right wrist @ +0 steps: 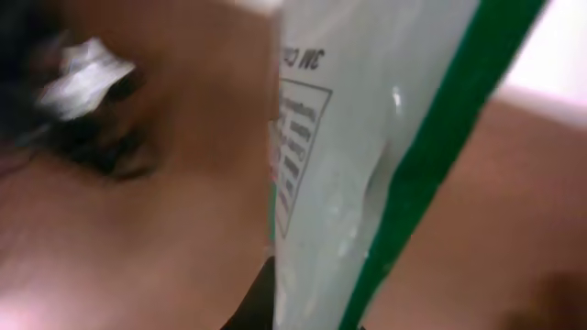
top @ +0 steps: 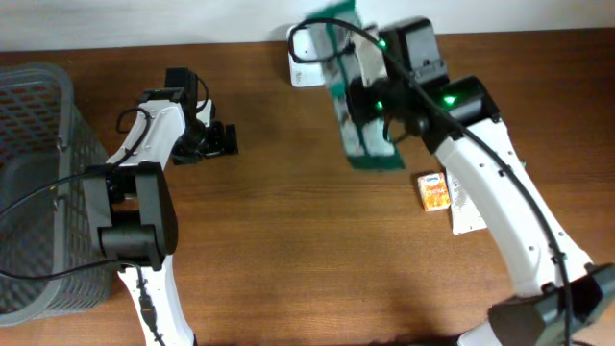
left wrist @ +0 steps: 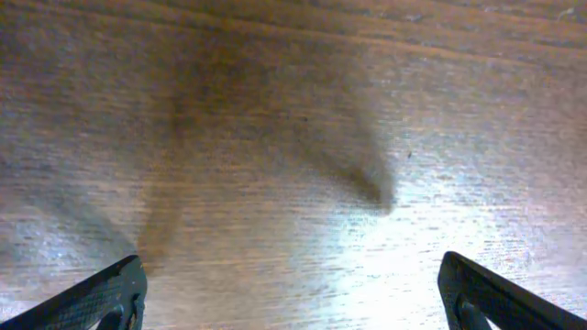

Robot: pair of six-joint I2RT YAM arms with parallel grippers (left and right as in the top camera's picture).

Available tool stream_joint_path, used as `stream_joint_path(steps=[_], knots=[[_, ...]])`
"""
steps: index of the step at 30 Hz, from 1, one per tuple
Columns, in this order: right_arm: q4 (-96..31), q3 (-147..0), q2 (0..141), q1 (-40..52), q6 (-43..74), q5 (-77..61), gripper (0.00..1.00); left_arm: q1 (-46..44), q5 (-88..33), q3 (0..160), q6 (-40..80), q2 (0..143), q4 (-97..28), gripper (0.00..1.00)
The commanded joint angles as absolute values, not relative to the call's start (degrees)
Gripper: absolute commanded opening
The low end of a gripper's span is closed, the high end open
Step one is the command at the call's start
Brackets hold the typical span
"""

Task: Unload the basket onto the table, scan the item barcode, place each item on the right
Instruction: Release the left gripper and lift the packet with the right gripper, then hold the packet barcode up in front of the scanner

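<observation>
The orange packet (top: 434, 191) is below my right gripper, to its right in the overhead view. My right gripper will next go past the scanner, then lower the bag and let it go at the packet.
The item is a clear-white plastic bag with a green edge (top: 363, 115), held in the air over the back middle of the table. My right gripper (top: 373, 102) is shut on it. In the right wrist view the bag (right wrist: 367, 156) fills the middle, with a printed label on its face and one dark fingertip (right wrist: 259, 301) pressed against its left side; no barcode can be made out. A white scanner-like device (top: 307, 46) stands at the table's back edge just left of the bag. My left gripper (top: 219, 140) is open over bare wood, its fingers (left wrist: 101, 298) wide apart with nothing between them.
A grey wire basket (top: 38, 183) takes up the far left of the table (top: 288, 240). A small orange packet (top: 434, 190) and a white packet (top: 467, 210) lie on the wood under the right arm.
</observation>
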State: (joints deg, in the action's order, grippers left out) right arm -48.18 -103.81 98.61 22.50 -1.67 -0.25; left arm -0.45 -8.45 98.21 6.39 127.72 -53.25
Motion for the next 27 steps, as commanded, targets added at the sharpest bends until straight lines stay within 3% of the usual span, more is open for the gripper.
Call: stream_joint_path(steps=[1, 4, 8, 12, 16, 27], knots=[[-41.4, -106.4, 105.2, 26.1, -10.4, 28.1, 0.04, -0.3, -8.1, 99.2, 5.9, 125.6, -53.3, 0.99], [-26.0, -106.4, 113.1, 28.6, -25.5, 43.8, 0.04, -0.3, -8.1, 99.2, 5.9, 125.6, -53.3, 0.99], [-4.5, -106.4, 124.9, 28.8, -51.4, 53.1, 0.04, -0.3, -8.1, 99.2, 5.9, 125.6, -53.3, 0.99], [8.8, -106.4, 134.7, 28.8, -64.2, 57.5, 0.04, -0.3, -8.1, 99.2, 5.9, 125.6, -53.3, 0.99], [24.4, -106.4, 141.6, 28.8, -71.4, 57.9, 0.04, -0.3, -8.1, 99.2, 5.9, 125.6, -53.3, 0.99], [25.8, -106.4, 142.9, 29.3, -71.6, 57.6, 0.04, -0.3, -8.1, 99.2, 5.9, 125.6, -53.3, 0.99]])
